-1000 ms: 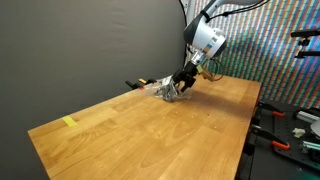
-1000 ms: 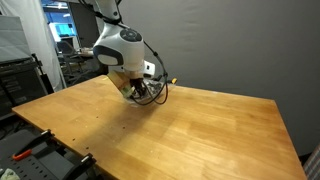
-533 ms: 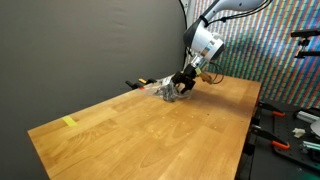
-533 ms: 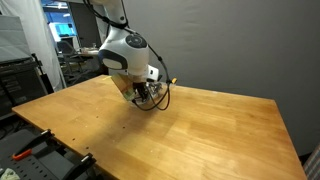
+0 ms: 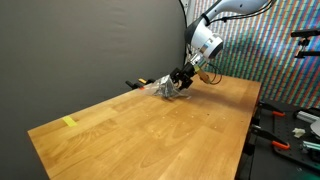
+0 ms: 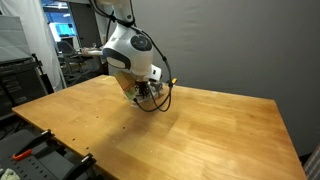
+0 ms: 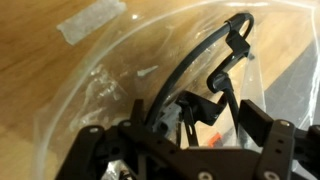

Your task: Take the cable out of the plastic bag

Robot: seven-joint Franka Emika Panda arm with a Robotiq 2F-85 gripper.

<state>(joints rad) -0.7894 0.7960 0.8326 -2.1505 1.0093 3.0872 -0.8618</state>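
Note:
I should stay low over the bag [image 7: 90, 75] and close my open fingers on the piece of black cable already between them.
A clear plastic bag [image 5: 160, 90] lies crumpled at the far side of the wooden table [image 5: 150, 135], also seen in an exterior view [image 6: 152, 99]. A black cable [image 7: 200, 55] is coiled inside it, and a loop shows in an exterior view [image 6: 165, 95]. My gripper [image 5: 178, 83] is tilted down onto the bag, also in an exterior view [image 6: 143, 92]. In the wrist view the bag [image 7: 90, 75] fills the frame. The gripper [image 7: 215, 125] is open, its fingers either side of a cable strand, with a clamp's orange tip showing through the plastic.
A small yellow tape piece [image 5: 69, 122] lies near the table's near-left corner. A dark wall stands just behind the bag. Tool racks [image 5: 292, 128] sit beyond the table's right edge. Shelving and a black stand [image 6: 20, 80] stand off the other side.
The arm has shifted slightly sideways along the table's far edge and settled lower onto the bag. The bag and cable have hardly moved.

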